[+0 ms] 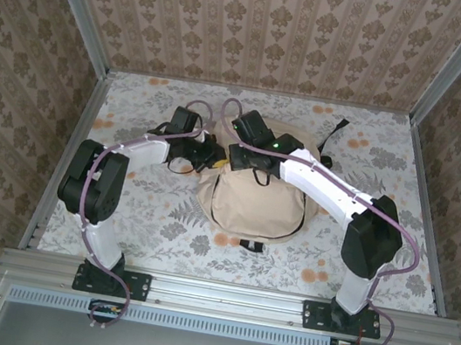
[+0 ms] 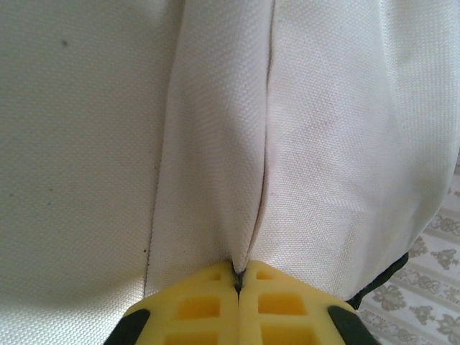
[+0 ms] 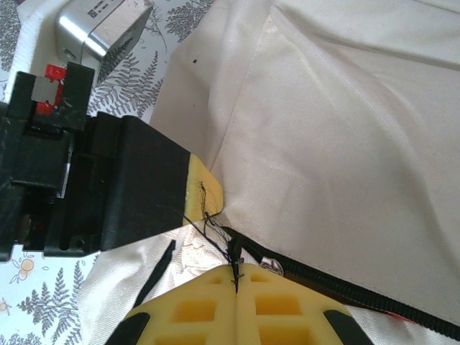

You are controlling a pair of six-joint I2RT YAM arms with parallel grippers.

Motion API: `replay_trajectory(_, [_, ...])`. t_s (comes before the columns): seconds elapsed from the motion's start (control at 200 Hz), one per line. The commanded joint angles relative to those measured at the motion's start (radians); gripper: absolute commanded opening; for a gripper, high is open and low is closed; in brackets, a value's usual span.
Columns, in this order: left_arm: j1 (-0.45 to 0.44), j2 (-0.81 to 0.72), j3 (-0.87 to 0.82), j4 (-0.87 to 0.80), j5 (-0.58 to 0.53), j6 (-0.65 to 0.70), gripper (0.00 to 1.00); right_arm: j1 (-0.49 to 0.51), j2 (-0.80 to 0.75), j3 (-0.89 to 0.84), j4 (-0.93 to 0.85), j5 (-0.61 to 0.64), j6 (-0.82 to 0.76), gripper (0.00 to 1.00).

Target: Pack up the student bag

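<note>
The zipper's metal slider (image 3: 272,265) sits beside my right gripper, clear of the left gripper's crowding yellow fingertip. My right gripper moves over the slider next and releases the black pull.
The student bag (image 1: 256,205), a beige fabric backpack, lies in the middle of the table with both arms meeting at its far left corner. My left gripper (image 2: 238,277) is shut on a pinched fold of the bag's beige fabric (image 2: 215,144), and sits at the bag's top left (image 1: 212,159). My right gripper (image 3: 235,270) is shut on the black zipper pull, right beside the left gripper's yellow fingertip (image 3: 203,192). The dark zipper line (image 3: 345,289) runs off to the right. A bit of red shows just below it.
A floral cloth (image 1: 134,218) covers the table, with patterned walls on three sides and metal rails along the edges. A black strap (image 1: 337,128) pokes out behind the bag. The left arm's black wrist body (image 3: 79,187) crowds the right gripper's left side.
</note>
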Motion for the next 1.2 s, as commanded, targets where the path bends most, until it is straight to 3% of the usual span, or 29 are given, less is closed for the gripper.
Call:
replay_trajectory(0.0, [-0.008, -0.019, 0.022, 0.025, 0.011, 0.024, 0.00, -0.004, -0.062, -0.010, -0.013, 0.088, 0.032, 0.00])
replay_trajectory(0.24, [0.023, -0.080, 0.001, -0.107, -0.123, 0.109, 0.00, -0.026, -0.105, -0.025, -0.142, 0.355, 0.118, 0.00])
replay_trajectory(0.5, [0.066, -0.130, -0.035, -0.148, -0.157, 0.140, 0.00, -0.081, -0.167, -0.085, -0.217, 0.509, 0.219, 0.00])
replay_trajectory(0.575, [0.070, -0.134, -0.039, -0.145, -0.148, 0.141, 0.00, -0.103, -0.187, -0.121, -0.172, 0.424, 0.196, 0.00])
replay_trajectory(0.645, [0.068, -0.132, -0.037, -0.141, -0.132, 0.142, 0.00, -0.122, -0.199, -0.155, -0.087, 0.179, 0.132, 0.00])
replay_trajectory(0.7, [0.068, -0.129, -0.034, -0.139, -0.119, 0.143, 0.00, -0.125, -0.187, -0.142, -0.072, 0.033, 0.126, 0.07])
replay_trajectory(0.785, [0.065, -0.129, -0.033, -0.132, -0.101, 0.143, 0.00, -0.109, -0.156, -0.098, -0.084, -0.058, 0.155, 0.25])
replay_trajectory(0.84, [0.060, -0.133, -0.034, -0.129, -0.089, 0.144, 0.00, -0.103, -0.136, -0.081, -0.082, -0.091, 0.200, 0.40])
replay_trajectory(0.88, [0.055, -0.138, -0.036, -0.125, -0.080, 0.143, 0.00, -0.099, -0.122, -0.075, -0.078, -0.097, 0.245, 0.44])
replay_trajectory(1.035, [0.025, -0.170, -0.065, -0.114, -0.044, 0.128, 0.00, -0.084, -0.078, -0.071, -0.083, -0.094, 0.414, 0.45])
replay_trajectory(1.195, [-0.014, -0.204, -0.117, -0.095, -0.042, 0.102, 0.00, -0.063, -0.068, -0.097, -0.059, -0.104, 0.510, 0.40])
